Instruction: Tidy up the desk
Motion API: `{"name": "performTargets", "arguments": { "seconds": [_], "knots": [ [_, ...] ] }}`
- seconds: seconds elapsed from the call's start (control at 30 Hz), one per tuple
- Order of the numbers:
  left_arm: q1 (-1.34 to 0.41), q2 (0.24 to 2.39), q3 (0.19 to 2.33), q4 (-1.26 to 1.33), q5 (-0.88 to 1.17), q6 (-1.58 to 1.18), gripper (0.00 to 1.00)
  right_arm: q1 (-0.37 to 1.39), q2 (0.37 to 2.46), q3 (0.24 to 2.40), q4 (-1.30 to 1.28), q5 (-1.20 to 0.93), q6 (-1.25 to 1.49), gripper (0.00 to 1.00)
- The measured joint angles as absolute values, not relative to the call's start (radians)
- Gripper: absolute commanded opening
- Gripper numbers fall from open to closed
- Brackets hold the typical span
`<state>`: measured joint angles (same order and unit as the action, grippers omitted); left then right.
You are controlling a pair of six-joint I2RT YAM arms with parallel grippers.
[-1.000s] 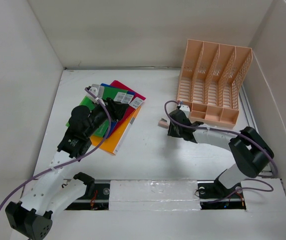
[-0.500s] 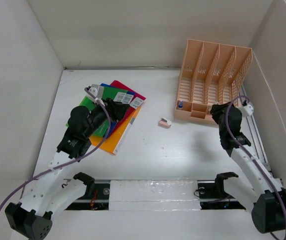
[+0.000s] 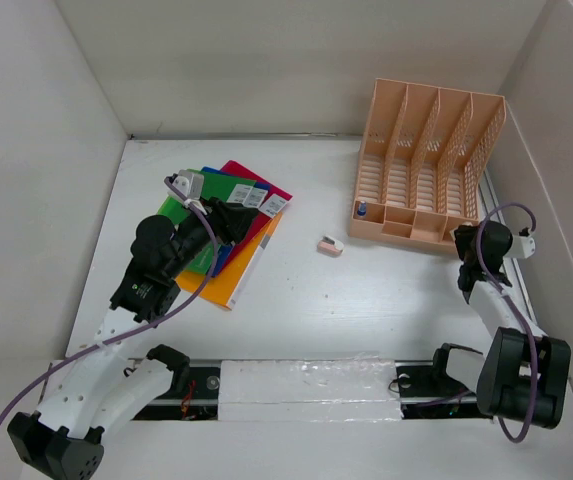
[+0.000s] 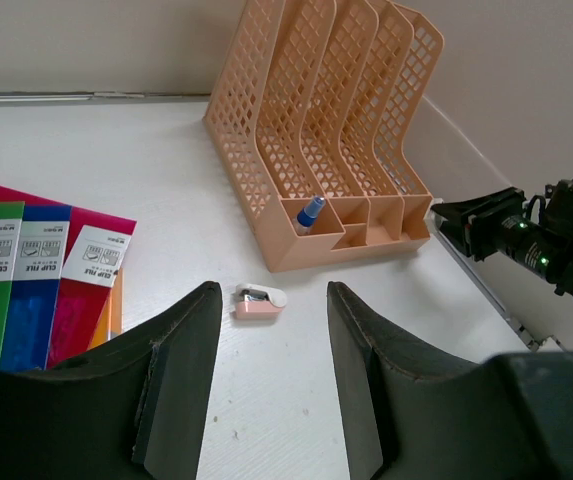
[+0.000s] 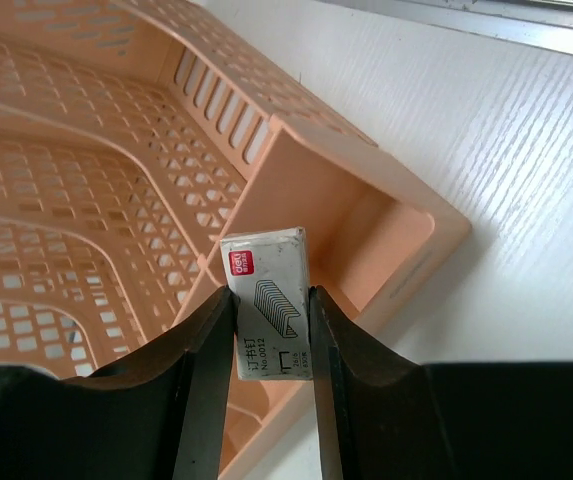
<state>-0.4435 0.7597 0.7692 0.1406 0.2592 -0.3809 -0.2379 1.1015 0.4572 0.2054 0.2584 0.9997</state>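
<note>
The front section nearest the metal bar is empty, and the staple box [image 5: 271, 300] still hangs above it. Next I need to lower my right gripper into that section's opening.
The white desk [image 3: 296, 300] holds a stack of coloured clip files [image 3: 249, 205] at the left, also in the left wrist view [image 4: 36, 290]. A small pink stapler [image 3: 329, 245] lies mid-desk and shows in the left wrist view too [image 4: 259, 301]. My left gripper [image 3: 228, 222] hovers over the files, open and empty [image 4: 273, 292]. My right gripper [image 3: 464, 238] is shut on a small white staple box [image 5: 271, 300]. It holds the box just above the front right compartment of the peach file rack [image 5: 366, 215].
The peach slotted rack [image 3: 426, 165] stands at the back right, with a blue-capped item [image 3: 362, 210] in its front left compartment. White panels wall the desk on three sides. A metal rail [image 3: 511, 250] runs along the right edge.
My right arm has swung from mid-desk, near the stapler, to the rack's front right corner. My left gripper has shifted slightly over the files.
</note>
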Motion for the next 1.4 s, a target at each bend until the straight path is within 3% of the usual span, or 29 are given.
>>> {"name": "performTargets", "arguments": {
  "seconds": [0.33, 0.63, 0.73, 1.0, 1.4],
  "knots": [
    [-0.443, 0.764, 0.769, 0.142, 0.262, -0.383, 0.43, -0.363, 1.281, 0.470, 0.331, 0.110, 1.021, 0.21],
    [-0.443, 0.786, 0.769, 0.142, 0.261, -0.383, 0.42, -0.368, 1.330, 0.471, 0.403, 0.000, 1.024, 0.25],
    [-0.443, 0.792, 0.769, 0.142, 0.261, -0.383, 0.43, -0.368, 1.330, 0.471, 0.406, -0.012, 1.025, 0.39],
    [-0.443, 0.797, 0.769, 0.142, 0.257, -0.383, 0.42, -0.368, 1.325, 0.471, 0.421, -0.012, 1.022, 0.58],
    [-0.443, 0.799, 0.769, 0.142, 0.255, -0.382, 0.42, -0.302, 1.140, 0.470, 0.381, 0.028, 0.957, 0.58]
  ]
}}
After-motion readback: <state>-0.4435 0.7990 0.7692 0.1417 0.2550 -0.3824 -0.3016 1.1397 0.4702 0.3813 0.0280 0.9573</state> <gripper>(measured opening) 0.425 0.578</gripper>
